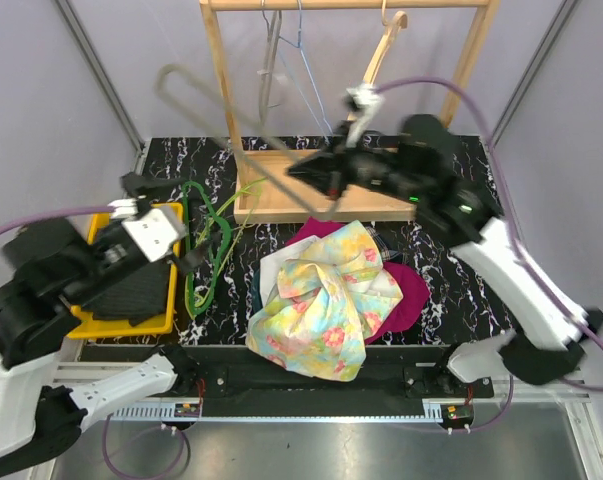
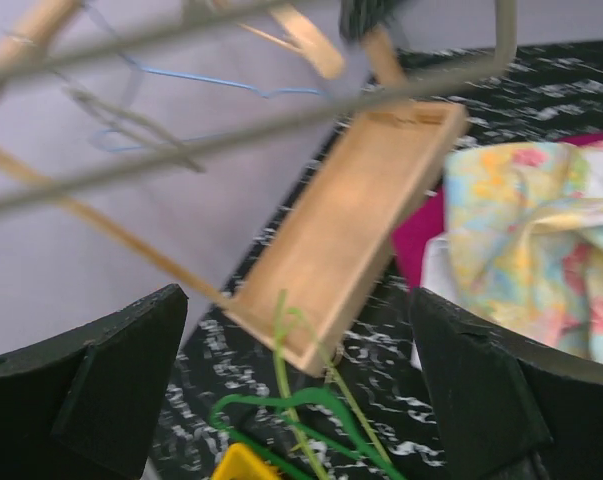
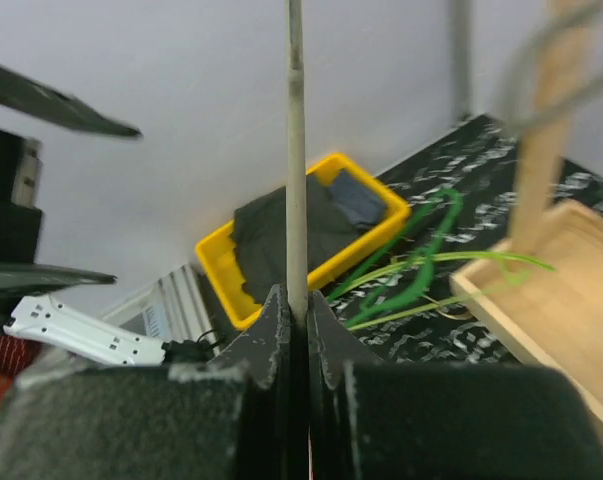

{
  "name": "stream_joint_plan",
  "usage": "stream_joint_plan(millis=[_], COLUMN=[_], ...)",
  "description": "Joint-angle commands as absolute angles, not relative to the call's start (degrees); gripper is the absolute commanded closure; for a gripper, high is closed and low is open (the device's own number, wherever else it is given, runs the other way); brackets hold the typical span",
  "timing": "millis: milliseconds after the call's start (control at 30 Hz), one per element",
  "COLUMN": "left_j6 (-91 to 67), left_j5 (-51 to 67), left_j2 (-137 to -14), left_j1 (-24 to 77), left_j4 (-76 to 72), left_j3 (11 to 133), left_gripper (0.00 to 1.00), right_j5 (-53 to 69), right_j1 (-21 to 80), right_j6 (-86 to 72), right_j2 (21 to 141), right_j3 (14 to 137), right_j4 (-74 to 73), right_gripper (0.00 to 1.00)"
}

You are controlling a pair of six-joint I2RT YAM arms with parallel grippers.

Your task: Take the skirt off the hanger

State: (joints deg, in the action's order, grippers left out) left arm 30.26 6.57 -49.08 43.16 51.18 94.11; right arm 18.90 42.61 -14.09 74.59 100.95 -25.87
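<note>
The thin grey wire hanger in my right gripper comes down over the green hangers [image 1: 211,250] [image 3: 418,268] beside the yellow bin next, since the skirt already lies off it.
The floral skirt [image 1: 326,300] lies crumpled on the table, off the hanger; it also shows in the left wrist view [image 2: 541,240]. My right gripper [image 1: 306,172] is shut on a thin grey wire hanger [image 1: 264,172], held in the air left of the skirt and blurred. In the right wrist view the jaws [image 3: 297,310] pinch the hanger's wire [image 3: 295,150]. My left gripper [image 1: 166,235] is open and empty beside the yellow bin; in its wrist view [image 2: 296,340] the grey hanger's wire [image 2: 281,120] crosses above it.
A wooden clothes rack [image 1: 281,200] stands at the back with a wooden hanger [image 1: 386,40] and wire hangers [image 1: 271,60]. Green hangers [image 1: 206,235] lie left of the skirt. A yellow bin [image 1: 131,325] holds dark cloth. Magenta cloth [image 1: 411,295] lies under the skirt.
</note>
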Motion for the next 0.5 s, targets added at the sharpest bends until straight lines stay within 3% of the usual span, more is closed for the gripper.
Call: stream_joint_plan(millis=[0,233,400,467], left_j6=[34.1,32.3,29.9,28.8], left_j5=[-4.9,-6.2,-5.2,-4.5], left_j2=[-48.3,-45.6,-43.2,-42.6], left_j1=[42.1,40.6,39.0,38.2], left_j4=[50.2,49.2,47.7,47.5], left_j3=[96.8,97.7,93.0,91.4], left_gripper=[0.01,0.01,0.01,0.01], right_j5=[16.3,13.0,0.7,-4.9], right_j1=[51.1,55.6,57.2,57.8], right_j6=[-9.7,-11.8,-13.1,-13.9], right_j2=[89.3,105.6,107.7,110.4], right_j3=[111.9,116.7,103.3,101.8], right_j4=[-23.8,-15.1,7.0,9.6], right_gripper=[1.0,1.0,1.0,1.0])
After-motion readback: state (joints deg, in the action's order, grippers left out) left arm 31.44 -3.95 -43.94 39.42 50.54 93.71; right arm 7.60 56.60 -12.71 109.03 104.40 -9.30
